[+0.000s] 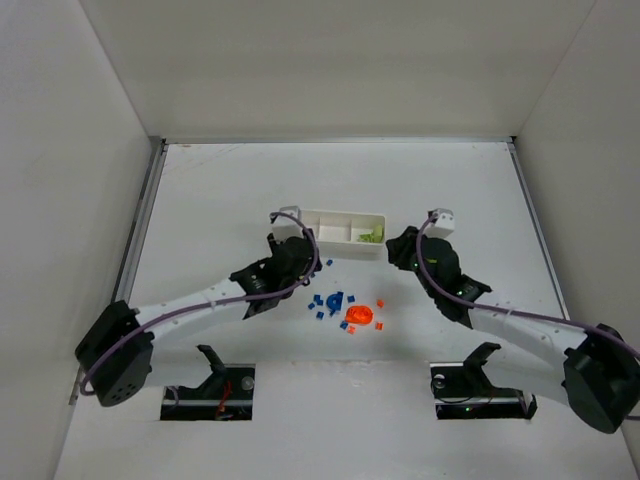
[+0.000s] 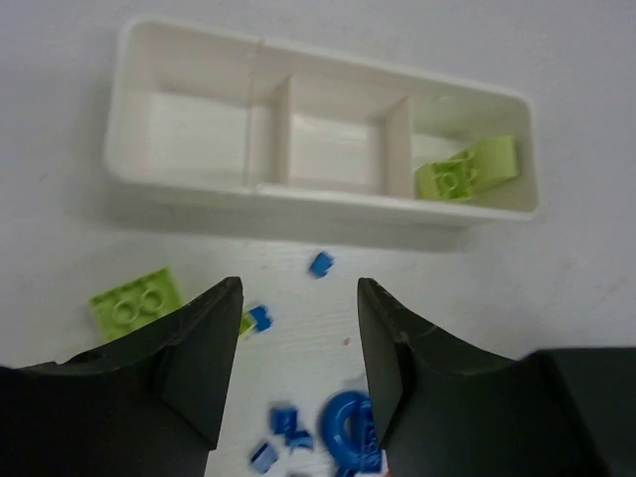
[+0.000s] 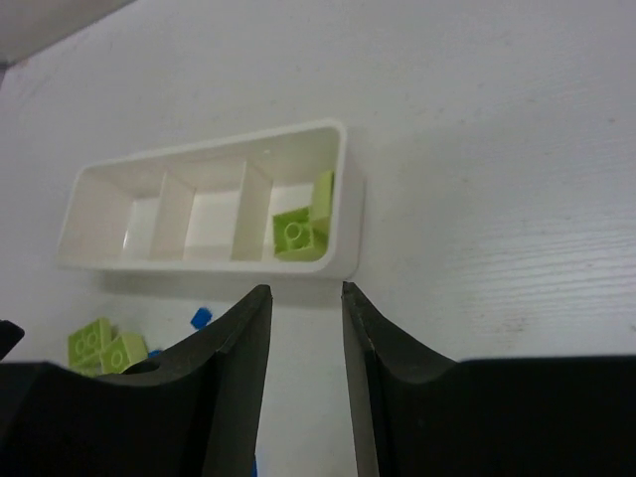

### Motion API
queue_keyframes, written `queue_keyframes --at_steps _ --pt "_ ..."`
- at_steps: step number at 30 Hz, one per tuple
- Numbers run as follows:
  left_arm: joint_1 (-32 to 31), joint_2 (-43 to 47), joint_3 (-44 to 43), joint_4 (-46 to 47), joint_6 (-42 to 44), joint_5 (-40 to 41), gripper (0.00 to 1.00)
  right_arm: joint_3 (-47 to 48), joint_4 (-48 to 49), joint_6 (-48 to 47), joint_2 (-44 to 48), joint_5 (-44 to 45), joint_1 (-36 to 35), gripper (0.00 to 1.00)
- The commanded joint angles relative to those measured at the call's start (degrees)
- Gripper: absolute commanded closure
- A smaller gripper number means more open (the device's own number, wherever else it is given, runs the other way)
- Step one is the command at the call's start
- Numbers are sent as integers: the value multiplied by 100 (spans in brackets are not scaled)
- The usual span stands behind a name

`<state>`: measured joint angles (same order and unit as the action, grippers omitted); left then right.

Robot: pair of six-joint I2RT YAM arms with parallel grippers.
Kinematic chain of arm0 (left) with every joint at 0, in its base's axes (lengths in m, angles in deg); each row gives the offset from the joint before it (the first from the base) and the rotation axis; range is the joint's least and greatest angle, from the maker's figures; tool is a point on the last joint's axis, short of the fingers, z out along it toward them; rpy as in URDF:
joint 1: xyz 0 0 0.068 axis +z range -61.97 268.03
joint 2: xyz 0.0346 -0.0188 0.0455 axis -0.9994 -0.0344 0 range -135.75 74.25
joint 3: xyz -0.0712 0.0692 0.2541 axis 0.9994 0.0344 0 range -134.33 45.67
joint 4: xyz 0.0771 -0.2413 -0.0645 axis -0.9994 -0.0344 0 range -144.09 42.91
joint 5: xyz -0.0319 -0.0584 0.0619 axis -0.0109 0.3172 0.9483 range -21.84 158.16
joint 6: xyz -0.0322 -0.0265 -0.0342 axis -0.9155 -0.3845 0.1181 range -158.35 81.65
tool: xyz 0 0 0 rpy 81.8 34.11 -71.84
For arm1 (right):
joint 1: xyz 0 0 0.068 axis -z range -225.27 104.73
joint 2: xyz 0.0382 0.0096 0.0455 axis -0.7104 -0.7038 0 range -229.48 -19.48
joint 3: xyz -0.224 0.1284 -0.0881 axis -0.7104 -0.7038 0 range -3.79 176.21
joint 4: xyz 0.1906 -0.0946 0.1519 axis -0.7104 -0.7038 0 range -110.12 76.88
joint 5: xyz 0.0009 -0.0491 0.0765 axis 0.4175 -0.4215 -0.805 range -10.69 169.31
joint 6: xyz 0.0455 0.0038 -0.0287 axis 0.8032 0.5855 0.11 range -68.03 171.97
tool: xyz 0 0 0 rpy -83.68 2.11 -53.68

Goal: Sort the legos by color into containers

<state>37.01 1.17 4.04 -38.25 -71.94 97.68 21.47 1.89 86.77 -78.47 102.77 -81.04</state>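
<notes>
My left gripper moves back next, and its open fingers go down around a small blue brick, which stands below and back from them, clear of its neighbors.
The containers are three compartments of one white tray. Lime-green legos lie in its right compartment; the other two hold nothing. Blue legos and a rounded blue piece lie on the table in front of the tray, with orange legos just right of them. A green plate rests left of the blue ones. My left gripper hovers open by the tray's left end, behind the blue pieces. My right gripper is open and empty near the tray's right end.
A single small blue brick lies close to the tray's front wall. White walls enclose the table on the left, back and right. Two black mounts sit at the near edge.
</notes>
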Motion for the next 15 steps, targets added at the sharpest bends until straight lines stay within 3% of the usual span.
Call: queue_keyframes --at_steps 1,8,15 --pt "-17 697 602 -1233 -639 704 52 497 380 -465 -376 -193 -478 58" --pt "27 1260 1288 -1930 -1229 740 49 911 196 -906 -1203 -377 -1559 38" --pt "10 1331 1508 -1886 -1309 626 49 1051 -305 -581 -1915 -422 -2447 39"
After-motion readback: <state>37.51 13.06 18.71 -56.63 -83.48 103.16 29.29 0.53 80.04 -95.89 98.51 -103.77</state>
